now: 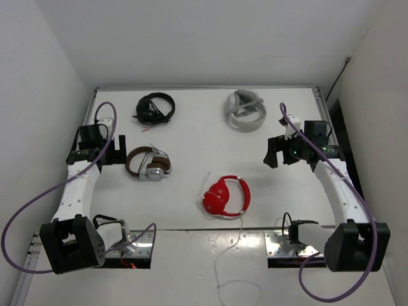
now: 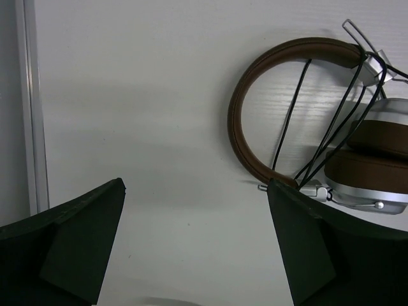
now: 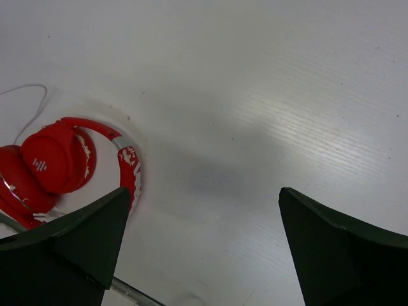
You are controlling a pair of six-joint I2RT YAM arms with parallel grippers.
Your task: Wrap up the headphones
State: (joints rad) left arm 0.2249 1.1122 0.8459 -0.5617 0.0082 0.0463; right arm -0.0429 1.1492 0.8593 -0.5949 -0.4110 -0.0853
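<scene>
Bare table shows on both sides of the red headband's bend (image 1: 247,193) (image 3: 131,169), so the robot will bring its right gripper down, back and to the left in the top view, onto that bend.
The red headphones (image 1: 226,196) lie flat on the white table near the front middle. Their thin white cable (image 1: 224,255) trails loose over the front edge. They also show at the left of the right wrist view (image 3: 60,162). My right gripper (image 1: 274,152) hangs open and empty above bare table, up and to the right of them; it also shows in its wrist view (image 3: 204,217). My left gripper (image 1: 113,150) is open and empty at the left, just left of the brown-and-silver headphones; it also shows in its wrist view (image 2: 194,217).
Brown-and-silver headphones (image 1: 148,163) lie left of centre, also in the left wrist view (image 2: 331,127). Black headphones (image 1: 155,108) lie at the back left, grey-white headphones (image 1: 245,109) at the back right. A metal rail (image 2: 32,108) edges the table's left side.
</scene>
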